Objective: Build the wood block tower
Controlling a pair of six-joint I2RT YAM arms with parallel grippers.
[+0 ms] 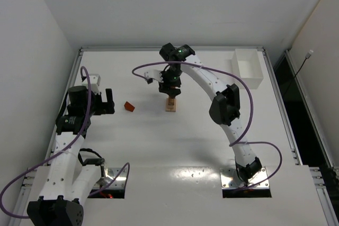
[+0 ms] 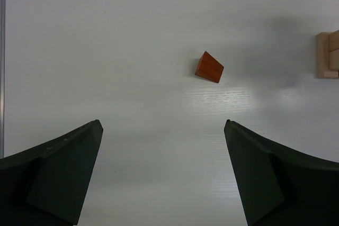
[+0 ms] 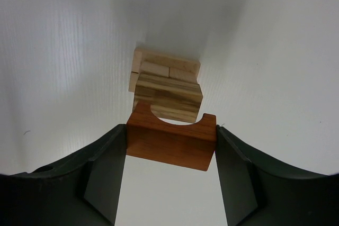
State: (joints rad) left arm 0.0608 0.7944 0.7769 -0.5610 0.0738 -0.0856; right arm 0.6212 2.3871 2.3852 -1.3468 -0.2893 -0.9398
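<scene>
My right gripper holds the arch above the tower's striped top block [image 1: 171, 100]. It will lower the arch onto the block and release it, since a pale gap shows in the notch.
The wood block tower [image 1: 170, 105] is a short stack of pale tan blocks near the table's middle. In the right wrist view it shows as a tan stack [image 3: 167, 86] seen from above. My right gripper [image 3: 170, 128] is shut on a reddish-orange arch block [image 3: 170, 144] and holds it just above the stack, with the arch's notch toward it. In the top view that gripper [image 1: 170, 87] hangs over the tower. A reddish-orange wedge [image 2: 209, 67] lies alone on the table, left of the tower [image 2: 328, 55]. My left gripper [image 2: 163, 124] is open and empty, short of the wedge [image 1: 129, 107].
A white rectangular box [image 1: 248, 67] stands at the back right corner. The table's raised rim [image 1: 159, 48] runs along the far side. The left arm's purple cable [image 1: 79, 136] loops near its base.
</scene>
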